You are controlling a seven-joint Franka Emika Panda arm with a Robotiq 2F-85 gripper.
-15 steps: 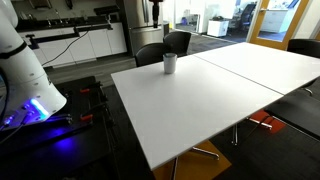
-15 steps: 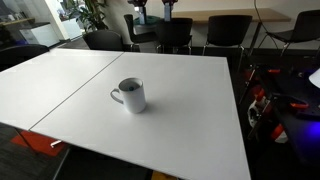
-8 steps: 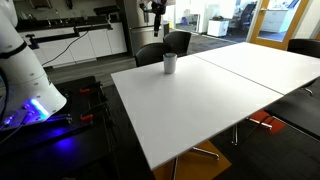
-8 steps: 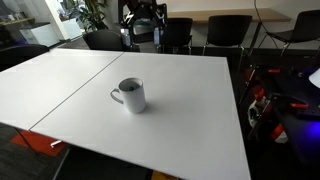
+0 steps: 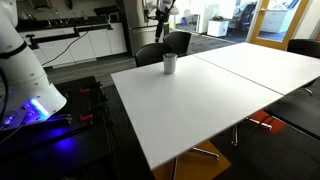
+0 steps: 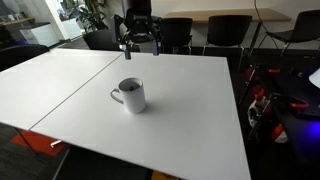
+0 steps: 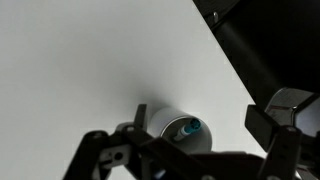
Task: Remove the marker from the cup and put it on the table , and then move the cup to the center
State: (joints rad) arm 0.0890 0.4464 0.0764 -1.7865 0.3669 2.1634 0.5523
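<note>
My gripper is open and next needs to move down toward the cup's opening and bring its fingers around the marker's teal-tipped end (image 7: pixel 190 127), because that end points up inside the cup.
The cup (image 6: pixel 130 95), a small light mug with a side handle, stands on the white table (image 6: pixel 185 125); it also shows near the table's far edge in an exterior view (image 5: pixel 170 63). In the wrist view the cup (image 7: pixel 168 124) is seen from above with the marker (image 7: pixel 188 128) leaning inside it, teal-tipped end up. My gripper (image 6: pixel 138 38) hangs open and empty in the air above and behind the cup, also seen in an exterior view (image 5: pixel 157 10). In the wrist view its fingers (image 7: pixel 98 148) spread wide on either side of the cup.
Dark chairs (image 6: pixel 228 30) stand along the table edge behind the cup, and one more (image 5: pixel 176 42) is close to the cup. A seam joins the two table panels (image 5: pixel 235 80). A white machine with blue light (image 5: pixel 30 100) stands on a black table beside the white table.
My gripper has come down from the top of both exterior views towards the cup. The cup and marker have not moved.
</note>
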